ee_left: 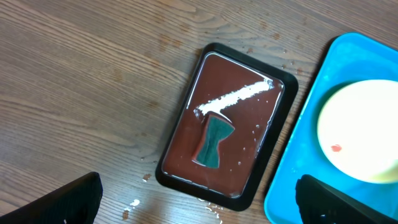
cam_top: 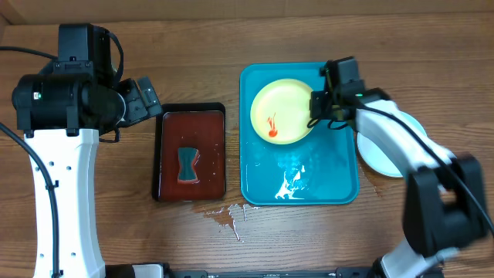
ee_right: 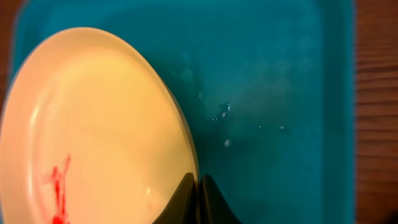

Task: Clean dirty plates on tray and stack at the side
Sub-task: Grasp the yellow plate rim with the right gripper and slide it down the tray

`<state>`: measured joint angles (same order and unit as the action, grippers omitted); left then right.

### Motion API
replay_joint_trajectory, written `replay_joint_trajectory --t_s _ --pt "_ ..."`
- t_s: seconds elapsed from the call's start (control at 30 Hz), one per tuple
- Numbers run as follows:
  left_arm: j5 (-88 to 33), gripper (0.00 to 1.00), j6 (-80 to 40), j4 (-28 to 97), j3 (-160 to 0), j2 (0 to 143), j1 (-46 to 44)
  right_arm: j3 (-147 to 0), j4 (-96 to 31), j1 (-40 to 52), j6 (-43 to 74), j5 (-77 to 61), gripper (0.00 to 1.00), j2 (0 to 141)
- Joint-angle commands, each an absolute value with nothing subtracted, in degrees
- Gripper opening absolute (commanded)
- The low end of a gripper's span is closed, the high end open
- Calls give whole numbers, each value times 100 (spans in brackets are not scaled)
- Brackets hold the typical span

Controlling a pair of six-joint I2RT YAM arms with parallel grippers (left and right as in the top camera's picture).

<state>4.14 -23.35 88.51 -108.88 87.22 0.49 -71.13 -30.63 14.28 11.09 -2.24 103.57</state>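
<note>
The turquoise tray's empty near half lies back from my right gripper, so I should next lift the plate, carry it back, lower it and release its rim.
One pale yellow-green dirty plate (cam_top: 282, 112) with a red sauce smear (ee_right: 57, 186) lies in the far half of the turquoise tray (cam_top: 340, 185). My right gripper (cam_top: 318, 104) is shut on this plate's right rim. In the right wrist view its fingertips (ee_right: 199, 186) pinch the edge of the plate (ee_right: 93, 124), one above and one below it. A light blue-white plate (cam_top: 378, 158) rests on the table right of the tray, partly hidden by my right arm. My left gripper (ee_left: 199, 205) hangs open and empty near the black tray (ee_left: 227, 124).
The black tray (cam_top: 158, 154) with a dark red inside holds a teal sponge (cam_top: 187, 164) and stands left of the turquoise tray. Water wets the turquoise tray's floor (cam_top: 293, 181). Spilled drops (cam_top: 228, 215) lie on the wooden table near the front.
</note>
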Motion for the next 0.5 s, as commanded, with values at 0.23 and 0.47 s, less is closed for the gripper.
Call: replay_joint_trajectory --t_s 0.23,0.47 --pt "491 100 -2246 8844 -10884 8687 73 -7146 -5175 1452 2687 -119 4 8774" --pt "491 100 -2246 8844 -10884 8687 73 -5771 -4801 1747 3977 -123 4 8792"
